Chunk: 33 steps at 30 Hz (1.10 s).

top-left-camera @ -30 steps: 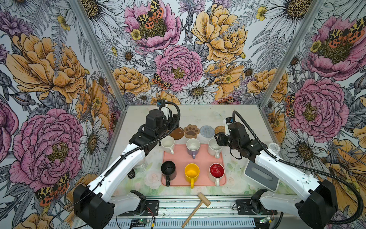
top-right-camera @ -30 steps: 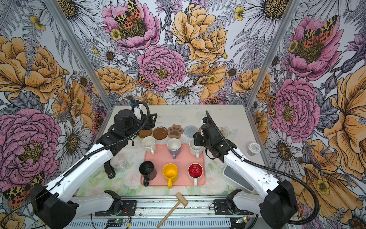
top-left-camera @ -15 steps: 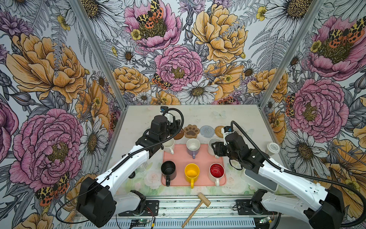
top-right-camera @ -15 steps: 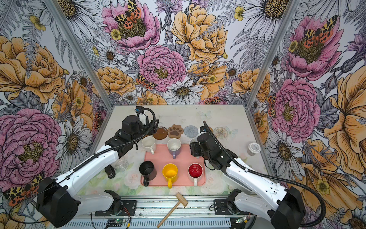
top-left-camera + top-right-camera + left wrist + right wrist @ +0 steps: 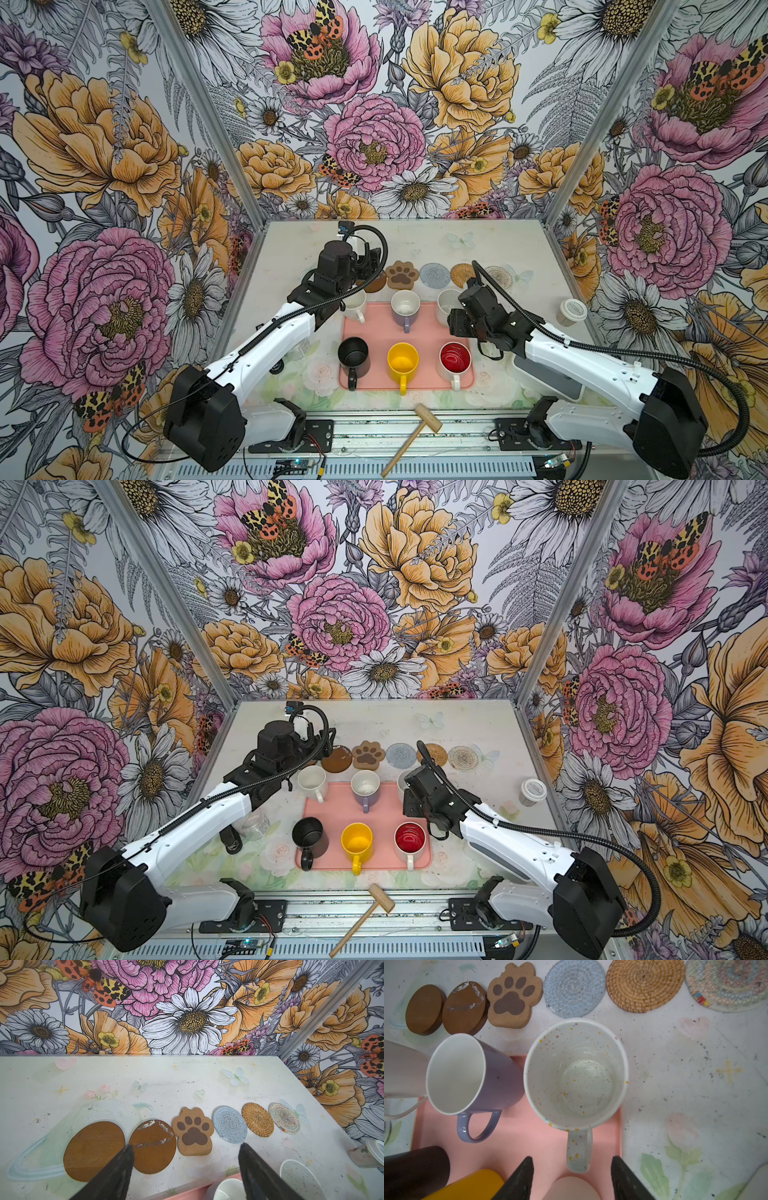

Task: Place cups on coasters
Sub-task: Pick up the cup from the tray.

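The speckled white cup's handle (image 5: 579,1152) sticks out toward the gap between my right gripper's open fingers. I will bring my right gripper down around that handle next and close on it.
Six cups stand on the pink tray (image 5: 428,336): white (image 5: 311,779), lavender (image 5: 405,303) and speckled white (image 5: 577,1076) at the back, black (image 5: 353,353), yellow (image 5: 402,360) and red-lined (image 5: 455,358) in front. Behind the tray lie the coasters in a row: two brown discs (image 5: 93,1151) (image 5: 153,1147), paw (image 5: 192,1132), grey-blue (image 5: 229,1124), tan woven (image 5: 257,1120), pale (image 5: 284,1118). All are bare. My left gripper (image 5: 186,1153) hangs open and empty above the tray's back edge. My right gripper (image 5: 572,1164) is open, with the speckled mug's handle (image 5: 579,1151) untouched between its fingertips.
A lidded paper cup (image 5: 571,311) stands by the right wall. A wooden mallet (image 5: 415,432) lies on the front rail. A glass jar (image 5: 255,825) sits under my left arm, and a grey flat block (image 5: 548,374) under my right arm.
My right arm has come forward and down from the coaster row to the speckled white mug, now partly covering it. My left arm has shifted only slightly.
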Motion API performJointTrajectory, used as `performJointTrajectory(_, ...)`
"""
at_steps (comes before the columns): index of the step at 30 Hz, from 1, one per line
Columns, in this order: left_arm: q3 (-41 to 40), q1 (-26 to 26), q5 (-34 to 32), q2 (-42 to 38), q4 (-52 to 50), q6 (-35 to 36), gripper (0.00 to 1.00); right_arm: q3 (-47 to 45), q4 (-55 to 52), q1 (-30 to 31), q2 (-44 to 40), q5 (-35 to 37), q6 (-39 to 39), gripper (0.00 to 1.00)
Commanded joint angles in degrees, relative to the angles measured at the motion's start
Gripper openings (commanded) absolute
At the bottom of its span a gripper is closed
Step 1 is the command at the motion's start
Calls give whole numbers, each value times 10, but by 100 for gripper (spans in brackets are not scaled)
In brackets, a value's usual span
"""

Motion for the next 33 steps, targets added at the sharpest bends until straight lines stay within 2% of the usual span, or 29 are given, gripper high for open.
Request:
performJointTrajectory(1,-7,-4,-1,-2,32,5,84,5,-11,2,2,1,17,61)
performJointTrajectory(8,-8,2,3,5,37,-7,85,15,-11,2,45,13,20,59)
performJointTrajectory(14,-21,14,28,-4,56,-22,85,36,-10,-5,85,10,13,52)
performJointTrajectory(33,-41,45,68,-7,80,-46,84,60,-9,-28,143,5,16,41)
